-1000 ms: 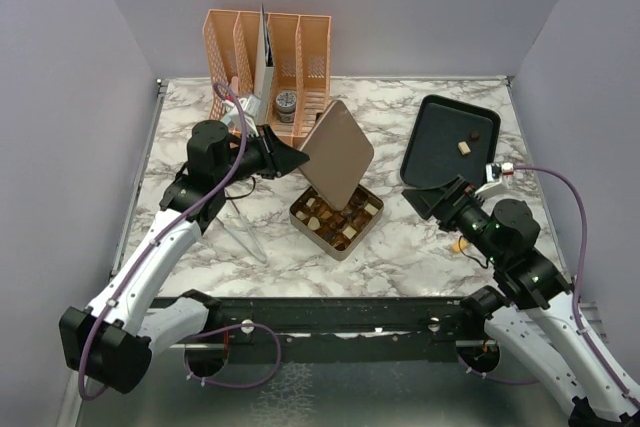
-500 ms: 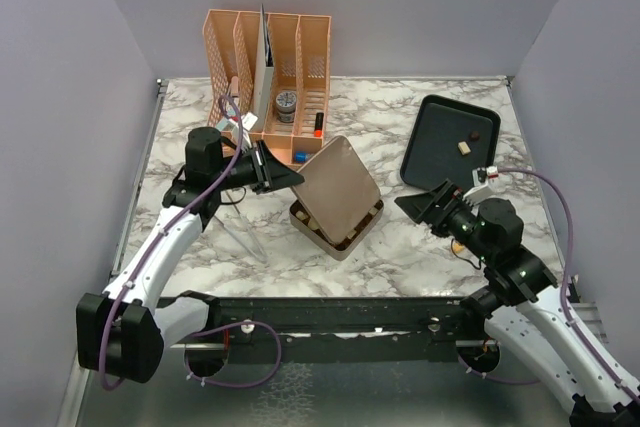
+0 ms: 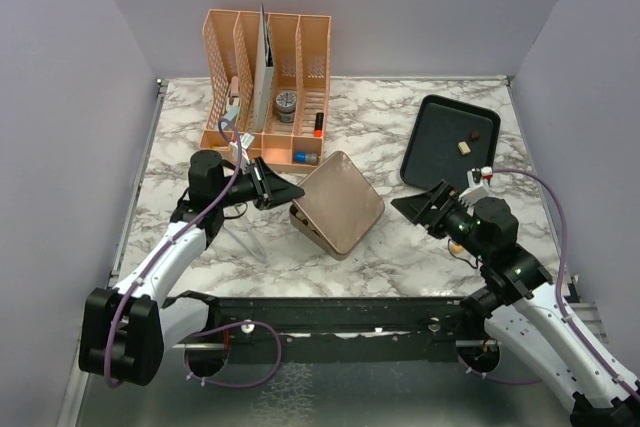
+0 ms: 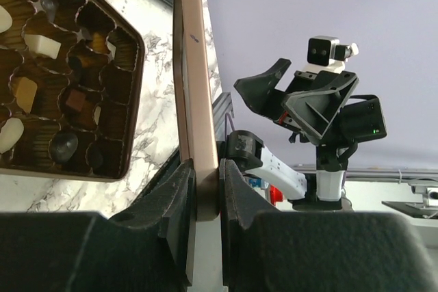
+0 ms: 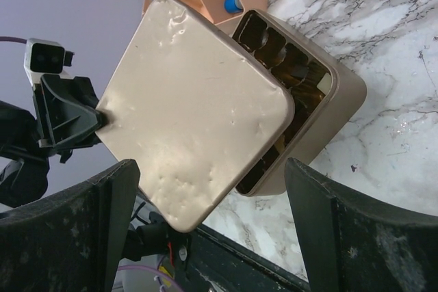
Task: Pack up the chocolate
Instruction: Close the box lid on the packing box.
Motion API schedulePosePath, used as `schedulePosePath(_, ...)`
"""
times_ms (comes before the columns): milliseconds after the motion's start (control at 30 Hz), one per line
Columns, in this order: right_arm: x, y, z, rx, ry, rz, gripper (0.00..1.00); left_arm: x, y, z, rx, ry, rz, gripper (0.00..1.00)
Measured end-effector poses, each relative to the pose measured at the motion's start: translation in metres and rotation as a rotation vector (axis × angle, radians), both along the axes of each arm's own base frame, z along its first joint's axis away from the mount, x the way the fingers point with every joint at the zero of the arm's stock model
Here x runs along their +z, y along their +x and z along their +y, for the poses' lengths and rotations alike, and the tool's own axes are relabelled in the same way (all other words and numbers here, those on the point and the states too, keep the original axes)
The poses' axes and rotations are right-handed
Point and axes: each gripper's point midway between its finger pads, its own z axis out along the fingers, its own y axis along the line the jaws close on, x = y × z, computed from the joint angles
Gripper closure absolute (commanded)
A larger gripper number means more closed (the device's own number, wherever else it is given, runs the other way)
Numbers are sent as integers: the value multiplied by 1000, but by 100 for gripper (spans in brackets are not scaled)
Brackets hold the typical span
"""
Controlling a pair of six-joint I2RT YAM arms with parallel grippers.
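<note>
Next, my left gripper brings the tilted lid down onto the tin's open rim [image 3: 310,232] [image 4: 137,87] and releases it there, since the tin sits below the gripper.
The square gold tin [image 3: 303,222] sits mid-table, and its gold lid [image 3: 343,199] tilts low over it, covering most of it. My left gripper [image 3: 285,190] is shut on the lid's left corner. In the left wrist view the lid [image 4: 194,87] runs edge-on between the fingers [image 4: 179,196], with the chocolate [image 4: 42,46] in the tin's brown cups [image 4: 102,135] beneath. My right gripper [image 3: 422,203] hangs open just right of the tin, touching nothing. Its wrist view shows the lid [image 5: 198,100] above the tin [image 5: 335,117].
A black tray [image 3: 435,147] at the back right holds a cream piece [image 3: 464,146] and a dark piece [image 3: 474,133]. An orange desk organizer [image 3: 265,57] with a jar [image 3: 286,102] stands behind the tin. Purple walls close in the table.
My left gripper has swung the lid down from steeply raised to lying low over the tin, hiding the chocolates from above. The right gripper has crept left toward the tin.
</note>
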Motion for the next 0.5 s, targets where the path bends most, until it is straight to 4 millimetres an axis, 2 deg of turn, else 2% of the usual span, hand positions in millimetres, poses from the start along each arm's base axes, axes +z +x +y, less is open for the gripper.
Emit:
schedulePosePath(167,-3,0,0,-2,6,10,10,-3,4,0,13,-11,-9,94)
schedulePosePath(500,-6,0,1,-3,8,17,10,-24,17,-1,46,-16,45,93)
